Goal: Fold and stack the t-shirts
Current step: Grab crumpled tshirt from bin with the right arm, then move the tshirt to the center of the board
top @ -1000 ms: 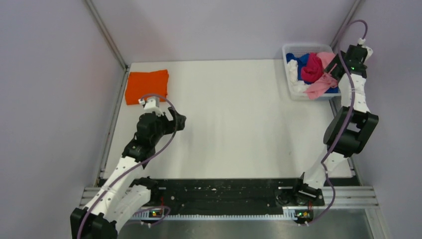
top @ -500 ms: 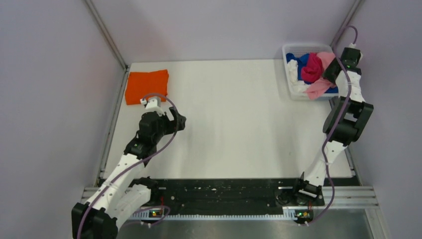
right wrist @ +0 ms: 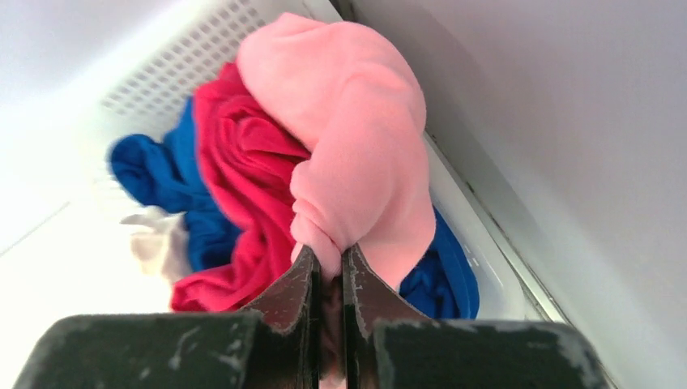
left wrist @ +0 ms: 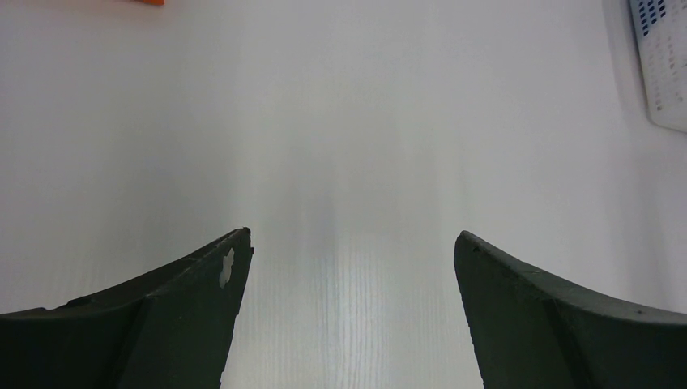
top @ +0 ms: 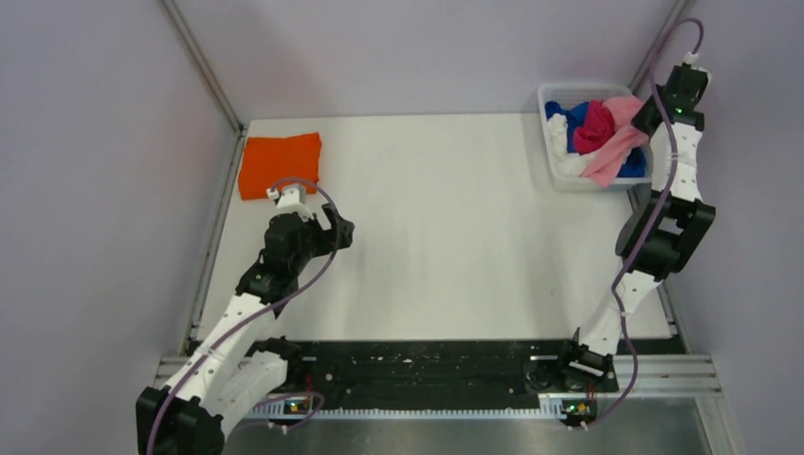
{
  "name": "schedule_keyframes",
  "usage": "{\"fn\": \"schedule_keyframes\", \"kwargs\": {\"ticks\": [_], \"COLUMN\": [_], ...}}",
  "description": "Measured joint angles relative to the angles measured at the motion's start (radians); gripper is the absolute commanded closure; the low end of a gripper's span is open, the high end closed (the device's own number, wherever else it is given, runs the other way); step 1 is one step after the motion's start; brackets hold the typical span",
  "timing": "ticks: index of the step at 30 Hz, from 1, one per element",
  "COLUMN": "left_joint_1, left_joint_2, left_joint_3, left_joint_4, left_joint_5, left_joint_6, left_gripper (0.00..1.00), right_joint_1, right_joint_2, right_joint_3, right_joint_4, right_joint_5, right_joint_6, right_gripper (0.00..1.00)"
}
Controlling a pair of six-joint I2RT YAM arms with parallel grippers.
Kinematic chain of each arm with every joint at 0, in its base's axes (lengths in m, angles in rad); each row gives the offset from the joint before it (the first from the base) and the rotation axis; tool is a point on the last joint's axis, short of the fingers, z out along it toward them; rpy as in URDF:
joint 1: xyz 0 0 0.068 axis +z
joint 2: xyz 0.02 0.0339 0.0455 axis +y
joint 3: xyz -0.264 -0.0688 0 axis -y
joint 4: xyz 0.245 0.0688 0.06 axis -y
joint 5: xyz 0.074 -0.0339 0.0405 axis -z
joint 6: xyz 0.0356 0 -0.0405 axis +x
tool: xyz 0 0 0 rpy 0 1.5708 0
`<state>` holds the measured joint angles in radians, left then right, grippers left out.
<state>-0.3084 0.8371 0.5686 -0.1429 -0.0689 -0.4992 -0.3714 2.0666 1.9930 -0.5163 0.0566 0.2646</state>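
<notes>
My right gripper will next lift high above the basket (top: 547,102), swing back and put the light pink t-shirt down on the table's bare middle.
A folded orange t-shirt (top: 280,163) lies at the table's far left corner. A white basket (top: 547,102) at the far right holds crumpled blue (top: 570,118), magenta (top: 596,129), white (top: 565,161) and light pink (top: 618,147) t-shirts. My right gripper (right wrist: 329,258) is shut on a bunch of the light pink t-shirt (right wrist: 356,154) above the basket, and the cloth hangs from it. My left gripper (left wrist: 352,239) stands open over bare table (left wrist: 348,121), nothing between its fingers, near the orange t-shirt (left wrist: 150,2).
The basket's perforated wall (left wrist: 660,57) shows at the far right of the left wrist view. Metal frame posts (top: 204,71) and purple walls close in the table. The right wall (right wrist: 551,121) runs close beside the basket.
My right gripper has closed on the light pink t-shirt and risen, drawing the cloth up out of the basket. The left arm has stayed put.
</notes>
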Motion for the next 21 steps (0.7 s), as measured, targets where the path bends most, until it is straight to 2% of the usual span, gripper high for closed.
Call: {"fn": "schedule_keyframes", "kwargs": {"ticks": [5, 11, 15, 18, 21], "left_joint_1": [0.0, 0.0, 0.0, 0.0, 0.0], "left_joint_2": [-0.018, -0.037, -0.046, -0.05, -0.052], "left_joint_3": [0.0, 0.0, 0.0, 0.0, 0.0], "left_joint_4": [0.0, 0.0, 0.0, 0.0, 0.0], "left_joint_5": [0.0, 0.003, 0.015, 0.024, 0.027], "left_joint_6": [0.0, -0.001, -0.005, -0.009, -0.016], "left_gripper": [0.01, 0.01, 0.01, 0.01, 0.01], "right_joint_1": [0.0, 0.0, 0.0, 0.008, 0.069], "right_joint_2": [-0.108, -0.341, -0.496, -0.576, -0.612], "right_joint_3": [0.004, -0.004, -0.002, -0.001, -0.002], "right_joint_4": [0.055, 0.268, 0.441, 0.574, 0.67], "right_joint_5": [-0.06, -0.184, -0.332, -0.5, -0.63], "right_joint_6": [0.042, 0.134, 0.233, 0.354, 0.454], "right_gripper": [1.0, 1.0, 1.0, 1.0, 0.99]}}
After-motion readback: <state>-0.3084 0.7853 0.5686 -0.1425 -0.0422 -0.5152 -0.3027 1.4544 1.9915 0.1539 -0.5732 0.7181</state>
